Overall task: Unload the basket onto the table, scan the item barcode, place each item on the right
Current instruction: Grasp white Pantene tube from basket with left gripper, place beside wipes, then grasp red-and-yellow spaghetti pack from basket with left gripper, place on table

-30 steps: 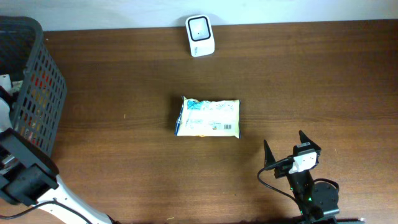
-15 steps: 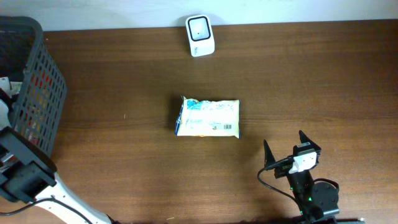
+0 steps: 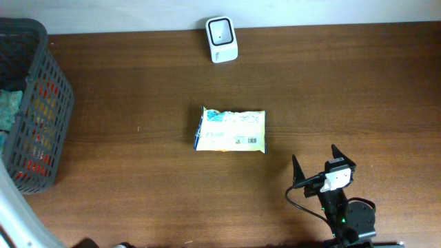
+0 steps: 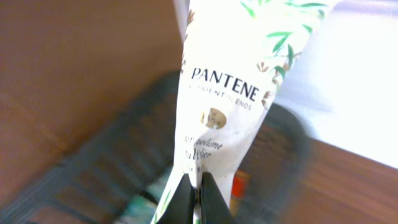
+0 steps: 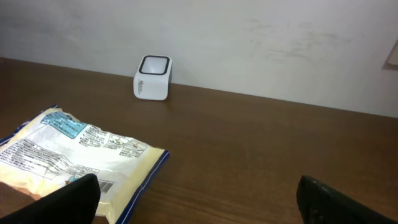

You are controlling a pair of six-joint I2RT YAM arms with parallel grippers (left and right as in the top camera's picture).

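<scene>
My left gripper goes away from the basket and down next. It will lay the tube beside the packet, on the bare table between basket (image 4: 93, 174) and packet (image 3: 230, 130).
In the left wrist view my left gripper (image 4: 196, 175) is shut on the lower edge of a white Pantene tube (image 4: 230, 87), which hangs above the dark basket (image 4: 93, 174). The left gripper does not show in the overhead view. A white and blue packet (image 3: 230, 130) lies flat mid-table, its barcode (image 3: 253, 142) facing up at its right end. The white scanner (image 3: 222, 39) stands at the far edge. My right gripper (image 3: 315, 155) is open near the front edge, right of the packet (image 5: 68, 152), with nothing between its fingers.
The dark mesh basket (image 3: 43, 103) at the table's left edge holds several colourful items. A blurred white part of the left arm (image 3: 8, 207) shows at the lower left corner. A pale wall runs behind the scanner (image 5: 152, 78).
The left arm, which lay across the basket's near side in the overhead view, has swung out of that view; only a white blur stays. The right arm and the packet have not moved.
</scene>
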